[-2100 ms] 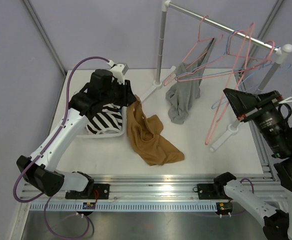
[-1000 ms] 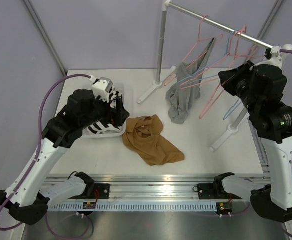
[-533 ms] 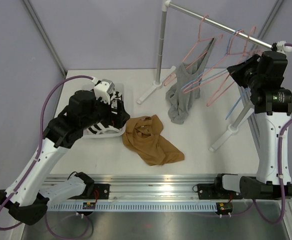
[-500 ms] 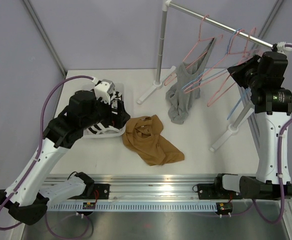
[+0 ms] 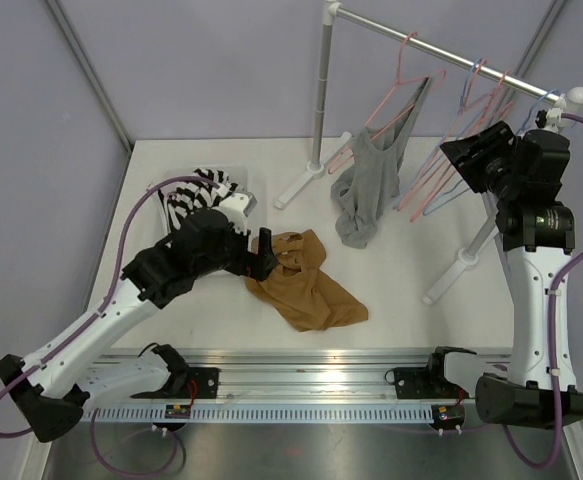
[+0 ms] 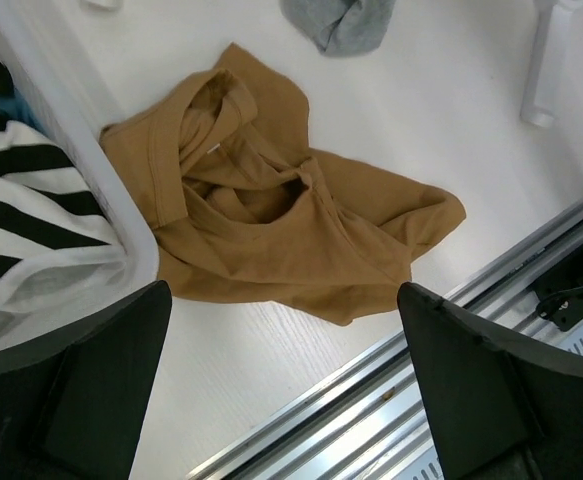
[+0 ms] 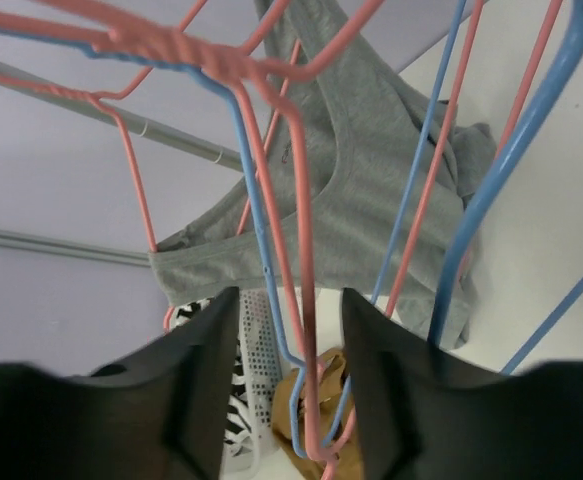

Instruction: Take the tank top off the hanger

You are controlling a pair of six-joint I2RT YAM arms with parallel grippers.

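The brown top's middle folds get my left gripper next, which moves down and toward the right in the top view, because the cloth bunches up there.
A grey tank top (image 5: pixel 363 195) hangs by one strap on a pink hanger (image 5: pixel 391 112) on the rail (image 5: pixel 441 50), its lower part bunched on the table. In the right wrist view the same grey tank top (image 7: pixel 341 200) fills the background. My right gripper (image 7: pixel 291 370) is up by the rail's right end, partly open, with a pink hanger wire (image 7: pixel 281 230) and a blue hanger wire (image 7: pixel 261 240) running loose between its fingers. My left gripper (image 6: pixel 283 390) hovers open and empty over the table, just above the left edge of a crumpled brown top (image 6: pixel 271 230).
Several empty pink and blue hangers (image 5: pixel 461 130) crowd the rail beside my right gripper (image 5: pixel 463 155). A white basket (image 6: pixel 81 140) with a striped garment (image 6: pixel 21 220) stands left of the brown top (image 5: pixel 301 280). The rack's feet (image 5: pixel 441 280) rest on the table at right and back.
My right gripper has partly opened around the hanger wires, and the empty hangers have swung back under the rail. My left arm has moved from the basket to over the brown top.
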